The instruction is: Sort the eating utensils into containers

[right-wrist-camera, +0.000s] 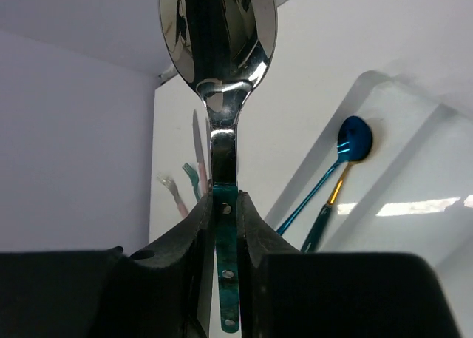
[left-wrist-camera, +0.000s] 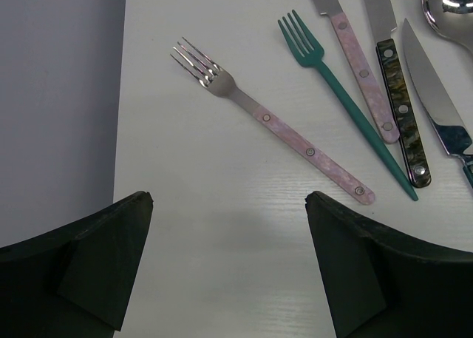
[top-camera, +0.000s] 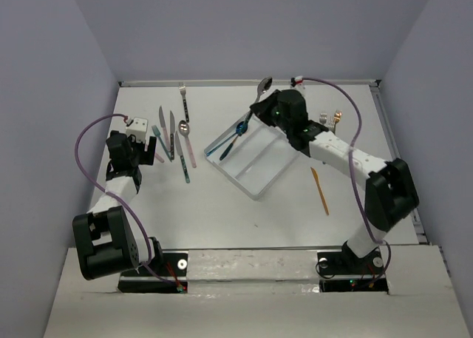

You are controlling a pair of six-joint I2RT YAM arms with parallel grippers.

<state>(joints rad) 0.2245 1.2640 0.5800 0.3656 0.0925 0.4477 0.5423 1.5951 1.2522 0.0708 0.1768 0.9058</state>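
My right gripper shifts left in the top view next, then lowers over the tray section with the blue spoon (top-camera: 232, 140) (right-wrist-camera: 330, 188), since spoons are gathered there.
My right gripper (top-camera: 256, 113) is shut on a teal-handled spoon (top-camera: 263, 86) and holds it in the air over the far-left corner of the clear three-compartment tray (top-camera: 259, 177). In the right wrist view the fingers (right-wrist-camera: 196, 227) pinch the teal handle (right-wrist-camera: 226, 279), with the silver bowl (right-wrist-camera: 218, 35) sticking out ahead. A blue spoon (top-camera: 235, 136) lies in the tray's left compartment and also shows in the right wrist view (right-wrist-camera: 353, 142). My left gripper (top-camera: 140, 160) is open and empty above the table. A pink-handled fork (left-wrist-camera: 295, 142) lies just ahead of it.
Beside the pink fork lie a teal fork (left-wrist-camera: 347, 101), a pink-handled knife (left-wrist-camera: 358, 64), a dark-handled knife (left-wrist-camera: 403, 123), another knife (left-wrist-camera: 436, 109) and a spoon (left-wrist-camera: 447, 5). An orange utensil (top-camera: 320, 190) lies right of the tray. More utensils (top-camera: 330, 118) lie behind the right arm. The left wall (left-wrist-camera: 59, 94) is close.
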